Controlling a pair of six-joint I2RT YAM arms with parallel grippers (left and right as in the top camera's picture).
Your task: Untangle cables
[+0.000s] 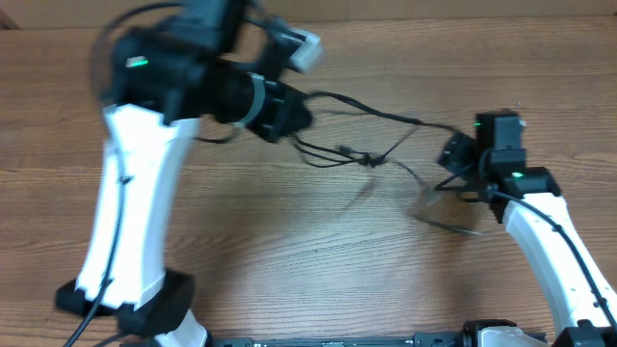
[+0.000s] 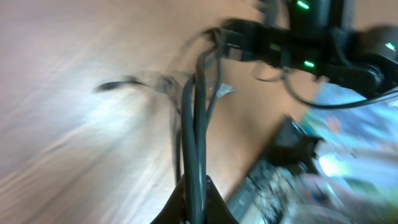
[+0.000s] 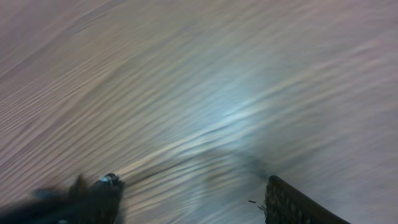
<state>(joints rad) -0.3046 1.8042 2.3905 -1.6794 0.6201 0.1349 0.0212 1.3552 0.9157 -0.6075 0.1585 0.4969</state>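
Observation:
My left gripper rises outward next, away from the open right gripper, and releases the cables, since the table's bare far side lies outward of it.
The thin black cables (image 1: 371,157) run slack across the wooden table from my left gripper (image 1: 294,120) toward my right gripper (image 1: 451,154), with a small knot near the middle. A blurred loop (image 1: 439,207) hangs below the right gripper. In the left wrist view my left gripper (image 2: 196,190) is shut on several cable strands (image 2: 198,112) that lead away toward the right arm. In the right wrist view my right gripper (image 3: 193,193) has its fingers wide apart with only blurred table between them. Whether it touches a cable cannot be told.
The left arm's white link (image 1: 130,202) crosses the table's left side. The right arm's white link (image 1: 559,241) stands at the lower right. A black rail (image 1: 337,340) runs along the front edge. The wrist views are motion-blurred.

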